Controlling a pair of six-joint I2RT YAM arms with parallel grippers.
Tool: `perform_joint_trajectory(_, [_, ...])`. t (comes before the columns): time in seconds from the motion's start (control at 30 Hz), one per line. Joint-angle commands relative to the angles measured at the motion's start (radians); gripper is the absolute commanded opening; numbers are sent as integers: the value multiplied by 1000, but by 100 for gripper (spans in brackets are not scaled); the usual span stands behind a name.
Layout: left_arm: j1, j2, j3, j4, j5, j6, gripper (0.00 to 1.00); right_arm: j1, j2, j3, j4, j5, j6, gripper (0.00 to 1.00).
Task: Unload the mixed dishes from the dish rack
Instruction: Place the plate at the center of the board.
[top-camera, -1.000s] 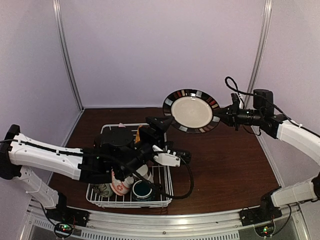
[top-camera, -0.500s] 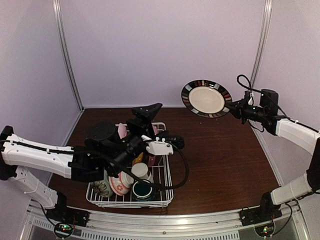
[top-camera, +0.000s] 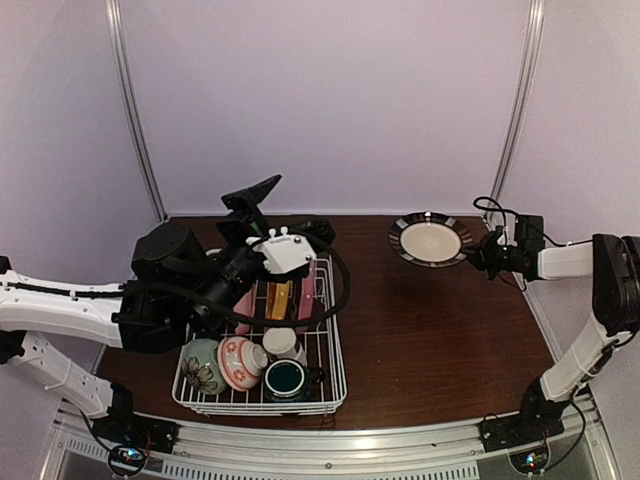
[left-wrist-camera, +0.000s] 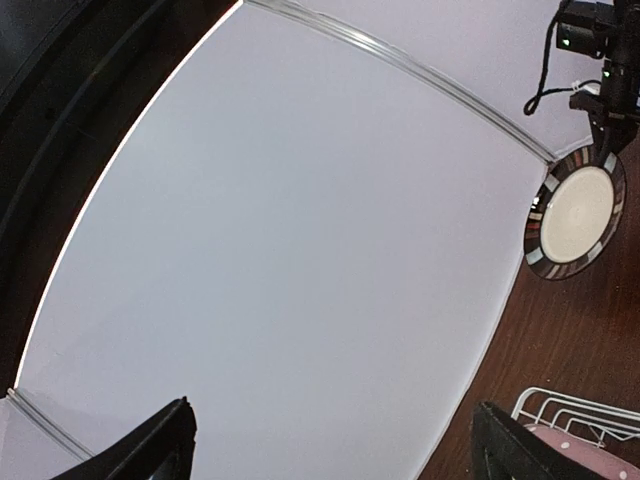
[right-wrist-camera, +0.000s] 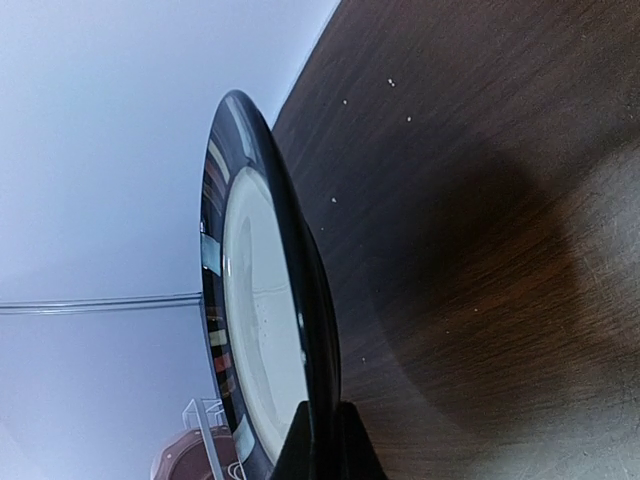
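The plate is still clear above its shadow, so my right gripper will next lower it onto the bare tabletop under it to release the plate's rim.
The white wire dish rack stands at the near left of the table. Its far half holds upright pink and yellow-orange plates. Its near half holds a floral green bowl, a pink-white bowl, a white cup and a teal mug. My left gripper hangs open and empty above the rack's far end, aimed at the back wall. My right gripper is shut on the rim of a black-rimmed cream plate, held nearly flat and low over the far right of the table.
The left wrist view looks past the open gripper at the pale wall, the plate and a corner of the rack. The right wrist view shows the plate edge-on over brown tabletop. Tent walls close in on all sides.
The right arm has swung the plate right and down, from tilted in the air to nearly flat near the table. The left arm has drawn back left and up, uncovering the rack.
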Motion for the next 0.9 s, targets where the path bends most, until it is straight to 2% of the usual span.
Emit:
perform_joint_trajectory(0.0, [11,-48,0,27,-20,-92,97,0,45,12,216,-56,-25,0])
perform_joint_trajectory(0.4, [41,-38,36,-36,-68,-198,97,0,213,8,329,-51,-29,0])
perform_joint_trajectory(0.73, [62,-45,41,-94,-61,-278,97,3,340,67,394,-24,-1,0])
perform_joint_trajectory(0.87, [70,-36,45,-104,-65,-289,97,5,383,92,396,-13,6,4])
